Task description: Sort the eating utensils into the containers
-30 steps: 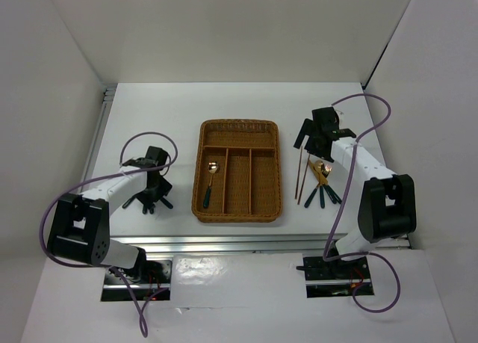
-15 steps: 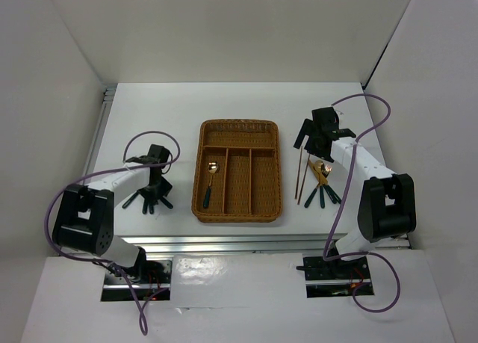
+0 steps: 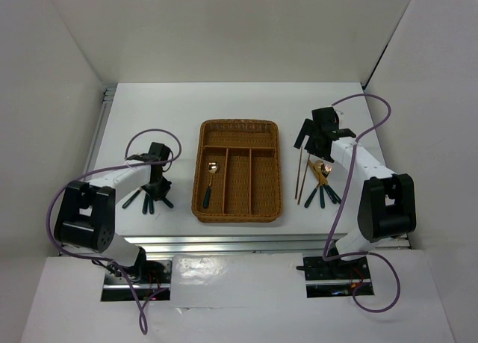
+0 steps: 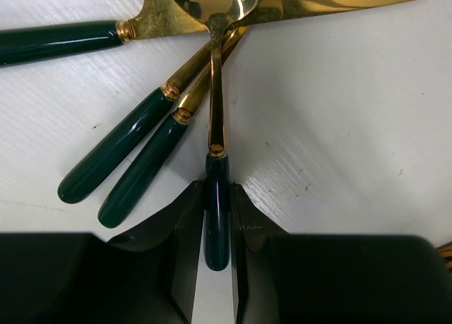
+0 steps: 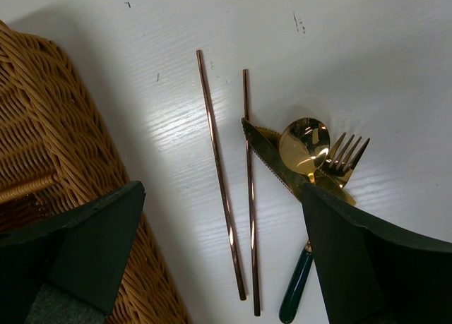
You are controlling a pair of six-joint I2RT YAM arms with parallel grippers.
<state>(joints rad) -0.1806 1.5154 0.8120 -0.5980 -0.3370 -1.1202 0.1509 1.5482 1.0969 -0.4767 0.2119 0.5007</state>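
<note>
I need to lift my left gripper next and move it across to the tray's spoon slot (image 3: pixel 216 180), which is to its right in the top view. Then I need to lower it to let go of the spoon's handle.
My left gripper (image 4: pixel 217 190) is shut on the dark teal handle of a gold-headed spoon (image 4: pixel 215 91), which lies on the table. Its bowl rests on a knife (image 4: pixel 169 20) and two more teal-handled utensils (image 4: pixel 116 154). In the top view this gripper (image 3: pixel 155 180) sits over that pile, left of the wicker tray (image 3: pixel 240 126). One spoon (image 3: pixel 210 180) lies in the tray's left long slot. My right gripper (image 5: pixel 222 190) is open wide above two reddish-brown chopsticks (image 5: pixel 220 183); in the top view it (image 3: pixel 314 137) is right of the tray.
Right of the chopsticks lies a pile with a spoon (image 5: pixel 304 146), a fork (image 5: pixel 344 157) and a knife (image 5: pixel 272 158). The tray's wall (image 5: pixel 49 126) is close on the right gripper's left. White walls enclose the table.
The left arm's elbow has swung a little to the right while its gripper stays at the left pile. The right arm has not moved.
</note>
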